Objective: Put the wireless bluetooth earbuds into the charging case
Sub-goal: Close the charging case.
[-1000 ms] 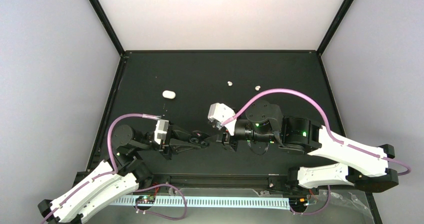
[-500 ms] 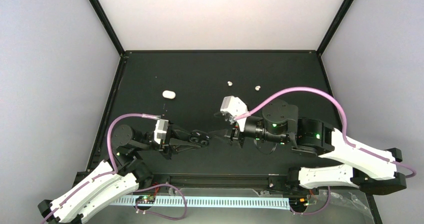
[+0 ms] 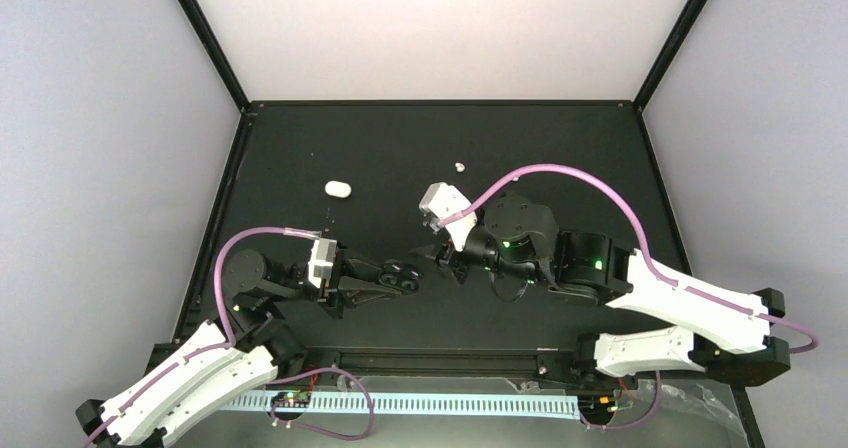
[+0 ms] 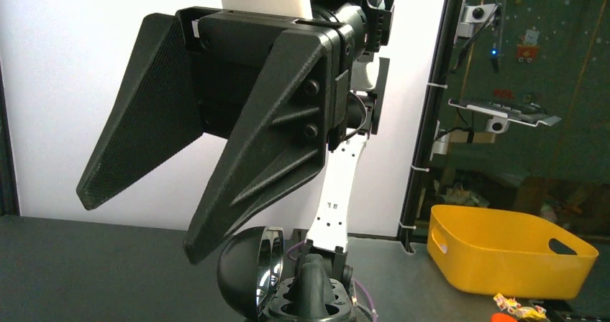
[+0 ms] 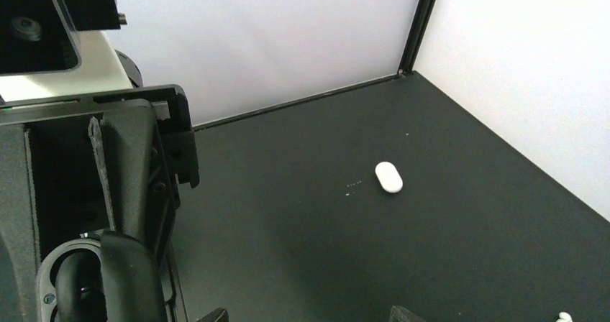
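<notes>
I should next move my left gripper outward, then down, and release the charging case there, because bare mat (image 3: 407, 197) beside the white oval case lies outward and below.
My left gripper (image 3: 405, 274) is shut on the open black charging case (image 4: 248, 268), whose lid with its chrome rim stands up. A dark rounded piece (image 4: 313, 282) stands in the case's base; I cannot tell if it is a black earbud. My right gripper (image 3: 434, 257) hovers just right of the case. Its fingers (image 4: 252, 171) are wide open and empty above the case, and its tips (image 5: 207, 315) show in the right wrist view. One white earbud (image 3: 459, 167) lies at the back and also shows in the right wrist view (image 5: 563, 317). The other white earbud is hidden under the cable.
A closed white oval case (image 3: 337, 189) lies on the black mat at the back left and also shows in the right wrist view (image 5: 388, 177). The right arm's pink cable (image 3: 560, 173) arcs over the mat. A yellow bin (image 4: 503, 254) stands outside the cell.
My right gripper drew back to the right, then swung left again and turned, ending close to the case. The left gripper and the case have not moved.
</notes>
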Available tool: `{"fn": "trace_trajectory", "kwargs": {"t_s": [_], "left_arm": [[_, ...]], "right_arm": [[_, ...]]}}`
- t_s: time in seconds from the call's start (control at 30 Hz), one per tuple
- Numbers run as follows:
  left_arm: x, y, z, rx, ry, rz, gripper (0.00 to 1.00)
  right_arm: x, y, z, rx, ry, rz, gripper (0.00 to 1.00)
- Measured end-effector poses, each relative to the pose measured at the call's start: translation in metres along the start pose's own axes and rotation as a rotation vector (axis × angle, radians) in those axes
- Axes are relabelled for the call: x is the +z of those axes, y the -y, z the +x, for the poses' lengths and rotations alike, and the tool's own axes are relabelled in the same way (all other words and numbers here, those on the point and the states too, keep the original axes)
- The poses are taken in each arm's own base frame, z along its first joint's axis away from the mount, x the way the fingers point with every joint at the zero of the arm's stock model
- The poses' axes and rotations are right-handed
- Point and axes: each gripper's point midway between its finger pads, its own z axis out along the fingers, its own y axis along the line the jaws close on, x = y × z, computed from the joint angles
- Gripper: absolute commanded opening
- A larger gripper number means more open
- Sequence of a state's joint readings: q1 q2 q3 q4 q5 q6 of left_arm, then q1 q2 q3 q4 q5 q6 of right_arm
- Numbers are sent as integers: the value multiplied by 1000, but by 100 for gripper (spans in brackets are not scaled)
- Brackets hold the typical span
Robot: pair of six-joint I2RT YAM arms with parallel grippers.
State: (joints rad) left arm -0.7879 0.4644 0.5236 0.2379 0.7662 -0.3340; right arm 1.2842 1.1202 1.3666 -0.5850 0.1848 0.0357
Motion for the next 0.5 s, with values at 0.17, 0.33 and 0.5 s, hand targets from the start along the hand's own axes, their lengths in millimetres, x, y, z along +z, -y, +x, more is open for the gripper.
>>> {"fn": "trace_trajectory", "kwargs": {"t_s": [0.17,0.33,0.5], "left_arm": [[0,0,0,1,0,0,1],[0,0,0,1,0,0,2],[0,0,0,1,0,0,2]], "right_arm": [[4,-1,5,-5,-27,-4,58],[5,-5,8,-7,-41,-25,58],[5,-10,9,-7,-47,-54,58]]}}
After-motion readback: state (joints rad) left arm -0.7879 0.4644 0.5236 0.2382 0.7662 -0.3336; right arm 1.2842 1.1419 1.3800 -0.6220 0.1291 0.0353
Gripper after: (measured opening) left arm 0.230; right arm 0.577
